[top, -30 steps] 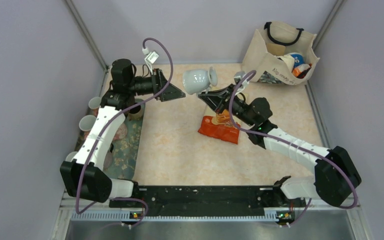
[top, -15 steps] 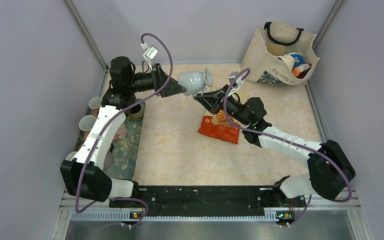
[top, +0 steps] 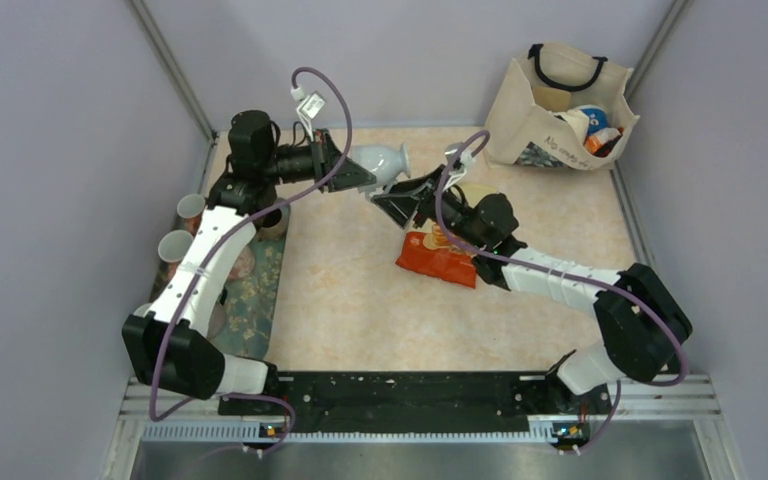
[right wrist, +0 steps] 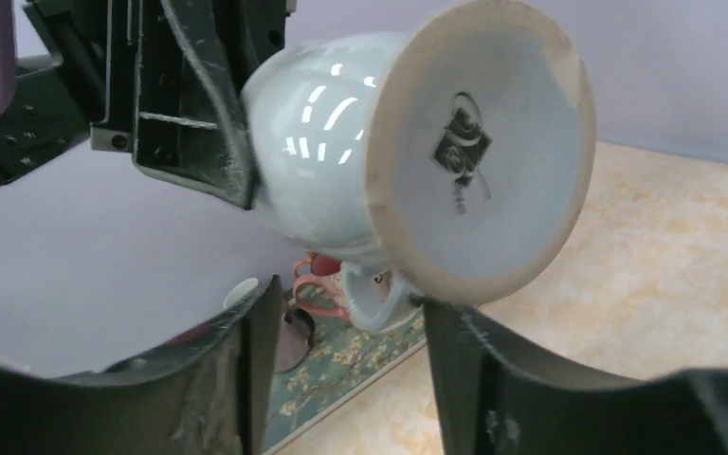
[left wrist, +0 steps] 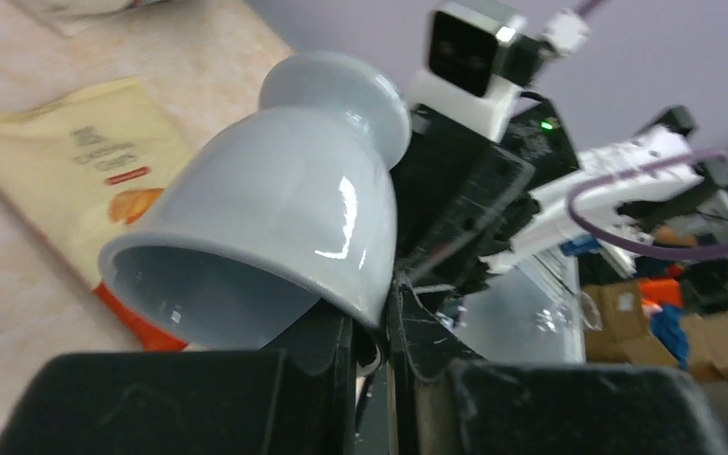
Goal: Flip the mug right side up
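Observation:
The floral tray's near end lies below and back from my left gripper. My left gripper will next move back and down onto it to release the mug's rim.
A pale blue mug (top: 378,159) hangs on its side above the far table, its mouth toward the left arm and its foot toward the right arm. My left gripper (top: 357,176) is shut on the mug's rim: in the left wrist view the wall of the mug (left wrist: 284,190) is pinched between the two fingers of the left gripper (left wrist: 370,318). My right gripper (right wrist: 346,294) stands open just under the mug (right wrist: 332,142), its jaws apart on either side of the handle (right wrist: 372,301). The unglazed foot (right wrist: 479,142) faces the right wrist camera.
A canvas tote bag (top: 560,100) full of items stands at the back right. An orange snack packet (top: 440,255) lies under the right arm, its upper part yellow. A floral mat (top: 250,290) with cups (top: 175,245) and a pink mug (right wrist: 318,284) lines the left edge.
The mug moved left toward the left arm. The left jaws closed on its rim and the right jaws opened off its handle.

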Motion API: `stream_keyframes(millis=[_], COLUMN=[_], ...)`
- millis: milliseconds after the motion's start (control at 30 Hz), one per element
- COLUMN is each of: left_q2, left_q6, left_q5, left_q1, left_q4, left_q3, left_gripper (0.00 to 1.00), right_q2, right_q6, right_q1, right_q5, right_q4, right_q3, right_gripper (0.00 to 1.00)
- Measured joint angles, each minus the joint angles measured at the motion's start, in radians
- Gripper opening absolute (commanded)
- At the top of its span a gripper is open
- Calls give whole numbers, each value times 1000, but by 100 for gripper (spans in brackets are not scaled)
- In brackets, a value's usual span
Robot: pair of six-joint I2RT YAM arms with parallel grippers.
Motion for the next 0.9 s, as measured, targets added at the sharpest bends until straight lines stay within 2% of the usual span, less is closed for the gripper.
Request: stream_keyframes(millis=[67,100,133,167,367,600,733,900], left_q2=[-3,-3,-3,-4,-23,-36,-91,-108], left_q6=[103,163,217,266,529,896,1027,1075], left_q5=[-92,-146,-197,-243,-446,-716,-929,-1117], left_q1=[1,2,6,13,49,48,48,48], left_q4=[-168,-246,-310,-367,-669,-1096,-1231,-1326], left_q3=[41,64,84,99,125,184,56,-123], left_gripper=[0,0,0,0,0,0,0,0], right_q2=[-2,-3,-3,-5,-54,-185,-281,-332], right_q6=[-14,-19,-24,-29,-52,-168,-250,-303], right_q1=[5,6,7,7,8,9,9,9], right_q5=[10,11,13,13,16,46,76,101], right_q4=[-12,-21,-34,-48,-130,-343,-412,-455], right_q3=[-1,-2,-3,-3,-74,-124,-141,-152], right_gripper=[72,80,92,98,99,99,99,99])
